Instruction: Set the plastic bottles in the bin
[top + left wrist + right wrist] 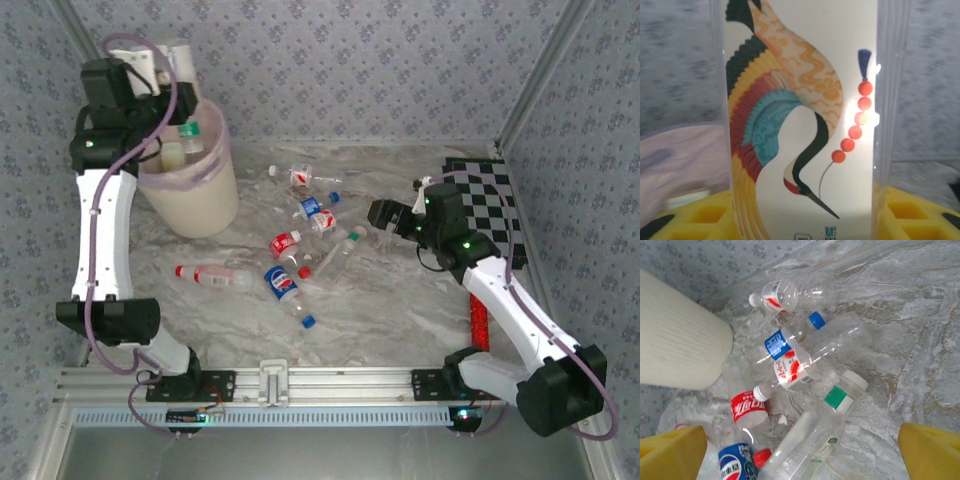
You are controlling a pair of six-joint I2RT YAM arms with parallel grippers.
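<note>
My left gripper lowers the clear plastic bottle [183, 62] into the lilac-lined bin next and releases it there, because the bottle is still above the bin's open rim.
My left gripper [802, 222] is shut on a clear plastic bottle [800, 100] with a white label showing a crane. It holds the bottle [183, 62] up above the bin [195, 190], a cream tub with a lilac liner [680, 150]. A green-capped bottle [190, 133] lies inside. My right gripper [800, 452] hangs open over the table, its yellow fingers [670, 455] on either side of a clear bottle with a white cap and green band [835, 410]. Several more bottles lie near it: a red-labelled one [747, 407], a blue Pepsi one [737, 465] and a red-and-white one [792, 370].
A red-capped bottle [215, 275] lies alone left of the heap. The chequered board [490, 195] sits at the back right behind the right arm, with a red cylinder [478, 320] beside that arm. Patterned walls close in the marble table.
</note>
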